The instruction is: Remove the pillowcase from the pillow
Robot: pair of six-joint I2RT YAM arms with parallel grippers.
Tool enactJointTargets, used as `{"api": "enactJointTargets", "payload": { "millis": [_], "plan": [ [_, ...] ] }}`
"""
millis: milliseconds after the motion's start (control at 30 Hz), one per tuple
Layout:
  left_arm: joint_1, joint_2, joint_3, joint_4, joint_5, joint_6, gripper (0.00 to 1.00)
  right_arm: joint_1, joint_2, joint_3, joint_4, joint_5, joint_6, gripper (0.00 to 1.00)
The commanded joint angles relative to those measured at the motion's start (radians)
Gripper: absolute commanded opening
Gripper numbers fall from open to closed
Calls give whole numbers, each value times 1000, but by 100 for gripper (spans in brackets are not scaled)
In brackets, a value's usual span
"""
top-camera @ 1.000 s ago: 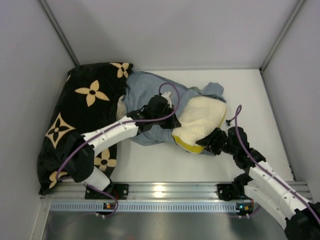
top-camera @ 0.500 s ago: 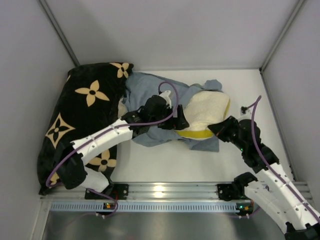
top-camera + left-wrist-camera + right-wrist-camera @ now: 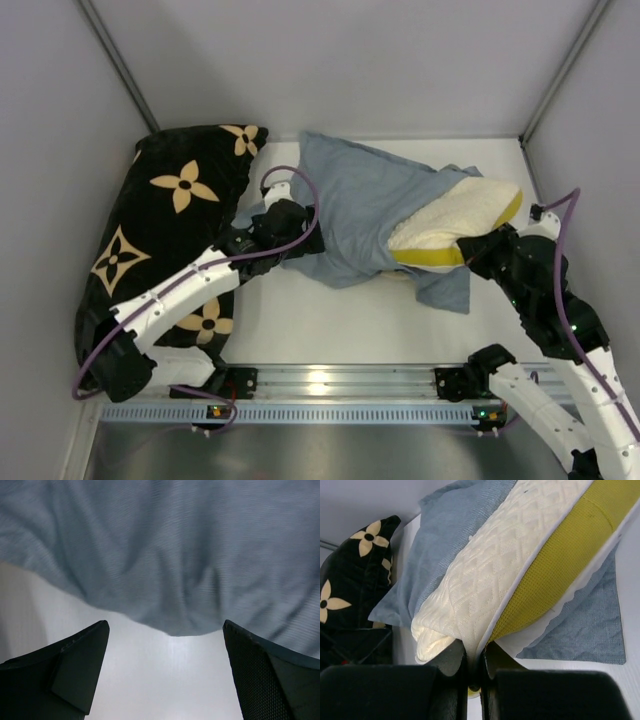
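The cloth is beyond the open fingers of my left gripper. I need to lower that gripper to the pillowcase's edge (image 3: pixel 292 262) (image 3: pixel 169 624) beside the black cushion and close on a fold.
The pillowcase (image 3: pixel 360 200) lies inside out, blue-grey, across the middle of the table. The cream pillow (image 3: pixel 450 215) with its yellow band sticks out of the case's right end, partly still over the fabric. My right gripper (image 3: pixel 480 250) is shut on the pillow's near edge; in the right wrist view the fingers (image 3: pixel 455 680) pinch the seam of the pillow (image 3: pixel 490 575), with the pillowcase (image 3: pixel 445 535) behind and beneath it. My left gripper (image 3: pixel 300 240) sits at the case's left edge. It stands open (image 3: pixel 165 626) with nothing in it, and the pillowcase (image 3: pixel 170 555) hangs just beyond the fingertips.
A black cushion (image 3: pixel 170 220) with tan flower motifs fills the left side, under my left arm; it also shows as the black cushion (image 3: pixel 350 580) in the right wrist view. Grey walls close in left, right and back. A metal rail (image 3: pixel 330 385) runs along the near edge.
My left gripper has opened, let go of the pillowcase and drawn back to the left. My right gripper has shut on the pillow and pulled it right, further out of the case.
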Motion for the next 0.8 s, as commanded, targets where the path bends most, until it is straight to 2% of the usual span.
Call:
{"api": "enactJointTargets", "payload": {
  "millis": [0, 200, 367, 500, 633, 767],
  "plan": [
    [48, 27, -51, -45, -70, -56, 99, -22, -37, 123, -20, 95, -44, 0],
    [114, 85, -108, 13, -47, -68, 99, -24, -59, 183, -99, 79, -53, 0],
    [240, 148, -143, 142, 143, -47, 99, -22, -77, 188, -165, 26, -53, 0],
    [290, 263, -39, 154, 167, 2, 99, -22, -96, 169, -179, -19, -55, 0],
    [306, 433, 70, 154, 134, 42, 99, -22, -91, 161, -179, -59, -55, 0],
    [315, 529, 147, 151, 107, 80, 99, -22, -93, 174, -179, -86, -61, 0]
  ]
}}
